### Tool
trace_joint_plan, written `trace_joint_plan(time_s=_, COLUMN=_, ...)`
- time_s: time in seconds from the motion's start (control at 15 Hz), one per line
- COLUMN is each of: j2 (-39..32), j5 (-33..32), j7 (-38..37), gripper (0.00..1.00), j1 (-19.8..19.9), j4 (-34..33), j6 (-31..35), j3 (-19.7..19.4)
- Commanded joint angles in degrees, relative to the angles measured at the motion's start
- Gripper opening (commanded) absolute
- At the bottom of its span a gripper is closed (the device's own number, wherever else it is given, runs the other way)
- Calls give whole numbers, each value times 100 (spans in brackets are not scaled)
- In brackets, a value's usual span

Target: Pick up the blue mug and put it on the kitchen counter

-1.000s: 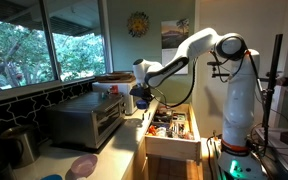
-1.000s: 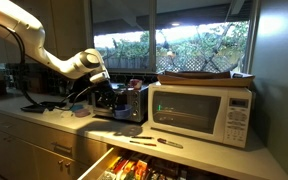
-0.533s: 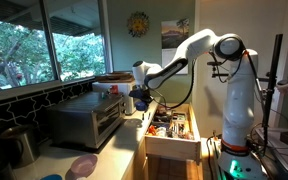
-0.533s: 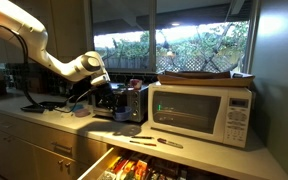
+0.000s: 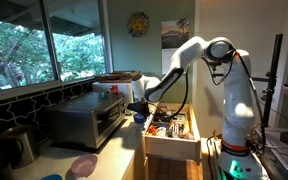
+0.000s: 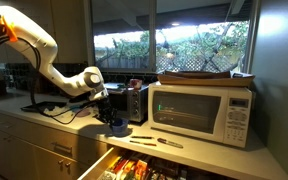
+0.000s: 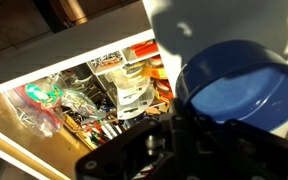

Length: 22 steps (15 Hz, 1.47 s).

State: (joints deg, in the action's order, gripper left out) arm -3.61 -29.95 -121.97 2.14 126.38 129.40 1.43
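Note:
I should next lower the bowl [image 5: 142,117] onto the bare counter in front of the toaster oven and let go of its rim, as that clear spot is just below.
The blue bowl [image 7: 234,85] fills the right of the wrist view, seen from above, with its rim between the dark fingers of my gripper [image 7: 179,140]. In both exterior views my gripper [image 5: 136,106] [image 6: 110,112] is shut on the blue bowl and holds it low over the front edge of the pale kitchen counter [image 5: 119,160] [image 6: 69,122], in front of the toaster oven. I cannot tell whether the blue bowl's base touches the counter.
The silver toaster oven [image 5: 84,120] stands behind the blue bowl, and a white microwave [image 6: 204,112] stands beside it. An open drawer full of utensils [image 5: 171,128] [image 7: 84,100] juts out below the counter edge. A pink bowl [image 5: 82,165] and a metal pot [image 5: 19,145] sit further along.
The arm has swung down and outward from beside the toaster oven's top, carrying the blue bowl low to the counter's front edge above the open drawer.

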Motion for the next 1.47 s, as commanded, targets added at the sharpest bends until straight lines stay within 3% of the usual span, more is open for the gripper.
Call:
trace_joint_plan(time_s=0.0, j2=-68, j5=-320, j7=-557, gripper=1, j1=-178, j4=164, j6=209, j3=-130)
trace_joint_plan(time_s=0.6, j2=-382, j5=-604, j7=-873, gripper=1, j1=-246, j4=-27, j6=188, j3=-255)
trace_joint_plan(time_s=0.67, j2=-398, j5=-568, j7=-826, gripper=30, j1=-249, j4=-48, j6=181, j3=-262)
trace_joint_plan(time_s=0.8, j2=-412, j5=-585, j7=-806, gripper=36, j1=-264, j4=-101, j6=155, j3=-282)
trace_joint_plan(time_s=1.27, j2=-170, j5=-929, j7=-792, gripper=88, j1=-391, j4=-315, j6=17, j3=-226)
trace_joint_plan(time_s=1.4, j2=50, j5=-668, j7=-482, gripper=100, j1=-440, j4=-241, j6=-131, j3=-134)
